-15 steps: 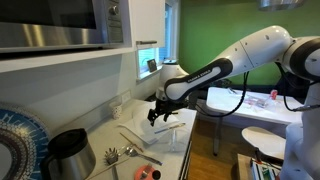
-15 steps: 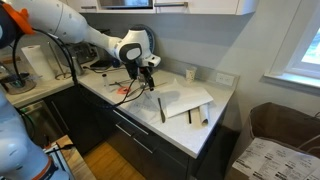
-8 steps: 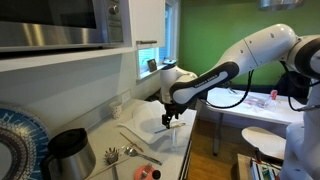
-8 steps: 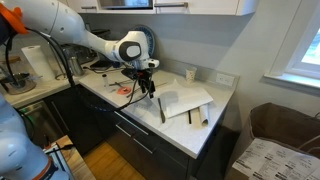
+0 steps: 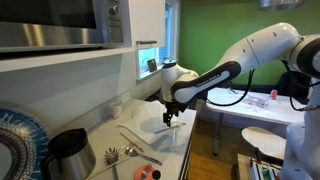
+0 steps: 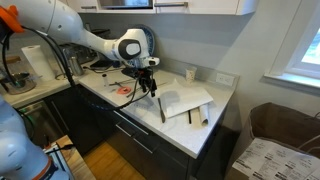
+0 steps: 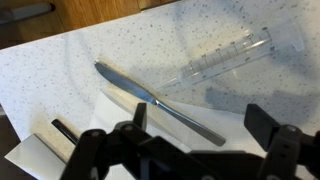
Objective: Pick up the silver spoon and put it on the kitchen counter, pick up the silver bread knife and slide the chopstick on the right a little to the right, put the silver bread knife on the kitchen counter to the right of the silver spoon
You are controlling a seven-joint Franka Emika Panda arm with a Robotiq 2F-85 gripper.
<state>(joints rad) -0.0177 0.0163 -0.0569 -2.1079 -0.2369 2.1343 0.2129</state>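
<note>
The silver table knife lies at a slant below my open fingers, so my gripper should turn and move down onto the knife's handle.
The silver table knife [image 7: 150, 98] lies flat on the speckled kitchen counter [image 7: 60, 70], blade towards the upper left, handle end below my fingers. My gripper [image 7: 203, 122] hovers well above the handle with jaws wide open and empty. In both exterior views the gripper [image 5: 170, 117] [image 6: 148, 88] hangs over the counter beside a white cloth [image 6: 185, 100]. A thin stick [image 6: 162, 109] lies at the cloth's near edge, another [image 6: 189, 112] further right. The silver spoon does not show in the wrist view but I can make it out on the counter in exterior view 1.
A clear plastic tube [image 7: 225, 60] lies just beyond the knife. A silver kettle [image 5: 70, 152], a round-headed brush [image 5: 112, 154] and a patterned plate [image 5: 15, 140] stand at one end of the counter. A small cup [image 6: 190, 74] stands by the wall.
Since a second ago the gripper has moved along the counter. Over the last half second it has barely moved. The jaws stay open.
</note>
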